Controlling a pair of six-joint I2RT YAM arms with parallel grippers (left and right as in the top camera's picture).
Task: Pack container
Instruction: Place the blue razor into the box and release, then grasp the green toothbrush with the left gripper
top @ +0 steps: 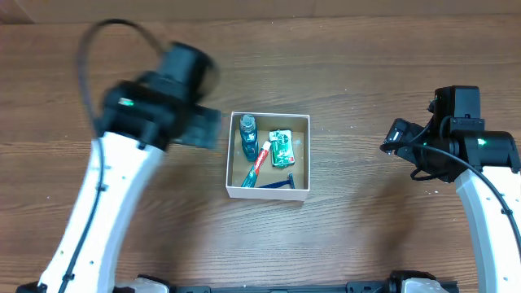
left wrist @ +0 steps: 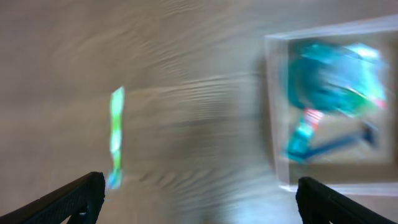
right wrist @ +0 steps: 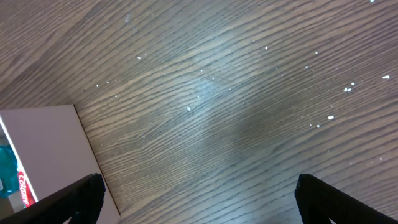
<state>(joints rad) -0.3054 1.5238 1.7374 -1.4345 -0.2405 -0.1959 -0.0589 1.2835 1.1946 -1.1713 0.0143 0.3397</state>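
Observation:
My left gripper moves away from the box and lowers to the thin green and blue item point(left wrist: 116, 137) next.
The container point(top: 269, 194), a shallow white-walled box with a brown floor, sits mid-table. It holds a teal bottle point(top: 247, 134), a toothpaste tube point(top: 260, 163), a green packet point(top: 281, 146) and a blue razor point(top: 277, 184). My left gripper point(top: 203, 128) is just left of the box, motion-blurred. In the left wrist view it is open and empty point(left wrist: 199, 193), with the box point(left wrist: 272, 106) at the right. A thin green and blue item point(left wrist: 116, 134) lies on the table near the left finger. My right gripper point(right wrist: 199, 199) is open and empty over bare wood, right of the box wall point(right wrist: 43, 149).
The wooden table point(top: 358, 73) surrounds the box. The left arm point(top: 106, 195) hides the table left of the box in the overhead view. The right arm point(top: 480, 179) stands at the right edge, well away from the box.

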